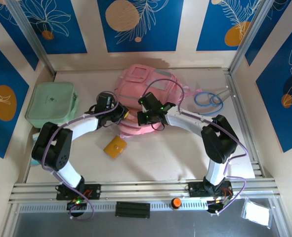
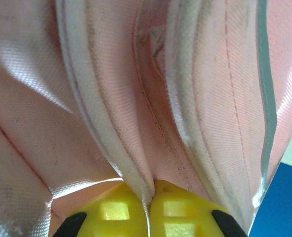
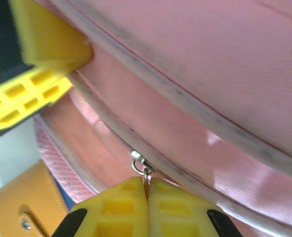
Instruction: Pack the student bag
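Note:
The zip follows the pale trim. The pull goes outward along that trim next with my right gripper, which releases it at the bag's edge by the blue cord.
The student bag (image 1: 148, 89), a large pink backpack, lies at the back middle of the table. My left gripper (image 1: 125, 114) is at its near left edge. In the left wrist view this gripper (image 2: 150, 191) is shut on a fold of the bag's pink fabric with pale piping (image 2: 106, 133). My right gripper (image 1: 143, 118) is just to the right, at the bag's near side. Its yellow fingers are shut on the metal zip pull (image 3: 145, 170) of a zip along a pale trim line (image 3: 185, 103). The left gripper's yellow fingers (image 3: 34, 79) show at the upper left of the right wrist view.
A mint green zip case (image 1: 52, 102) sits at the far left. An orange wallet (image 1: 115, 146) lies on the table in front of the bag and also shows as an orange wallet (image 3: 22, 207) below the right gripper. A blue looped cord (image 1: 208, 98) lies right of the bag.

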Available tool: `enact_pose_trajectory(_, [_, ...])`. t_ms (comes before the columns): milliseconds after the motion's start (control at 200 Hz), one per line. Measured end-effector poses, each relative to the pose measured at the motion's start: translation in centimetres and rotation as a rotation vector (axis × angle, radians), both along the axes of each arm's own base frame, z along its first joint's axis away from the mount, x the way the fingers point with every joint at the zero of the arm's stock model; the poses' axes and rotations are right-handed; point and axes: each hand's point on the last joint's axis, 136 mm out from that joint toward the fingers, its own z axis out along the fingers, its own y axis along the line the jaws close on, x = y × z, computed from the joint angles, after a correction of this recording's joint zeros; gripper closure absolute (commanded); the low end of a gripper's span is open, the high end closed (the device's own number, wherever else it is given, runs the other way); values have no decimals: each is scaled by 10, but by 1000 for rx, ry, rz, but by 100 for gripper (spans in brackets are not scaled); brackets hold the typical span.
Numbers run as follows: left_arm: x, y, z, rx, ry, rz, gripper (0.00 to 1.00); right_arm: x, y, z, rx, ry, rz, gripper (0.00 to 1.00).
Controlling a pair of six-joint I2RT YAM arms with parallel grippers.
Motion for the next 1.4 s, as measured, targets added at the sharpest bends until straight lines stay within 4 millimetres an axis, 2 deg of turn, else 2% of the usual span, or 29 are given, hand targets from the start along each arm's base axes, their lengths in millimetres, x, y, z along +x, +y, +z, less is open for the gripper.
enact_pose_trajectory(315, [0,7,5,32,-27,-9,100,5,-55,-2,-125,-55,-95,100])
enact_pose_trajectory(645, [1,10,8,50,-45,-25,100,12,-72,-2,-178,-78,-54,100])
enact_pose_trajectory(790, [2,14,7,69,-51,-40,100,21,-86,-1,-213,-97,-34,100])
enact_pose_trajectory(985, [2,24,5,96,-51,-61,100,44,-110,8,-275,-159,-29,100])
enact_pose_trajectory(1185, [3,24,7,119,-61,-107,100,83,-130,20,-284,-173,-74,92])
enact_pose_trajectory(1315, [2,24,6,125,-62,-125,100,109,-147,17,-285,-139,-154,85])
enact_pose_trajectory(1400, [2,23,8,124,-68,-137,100,119,-159,17,-270,-105,-225,83])
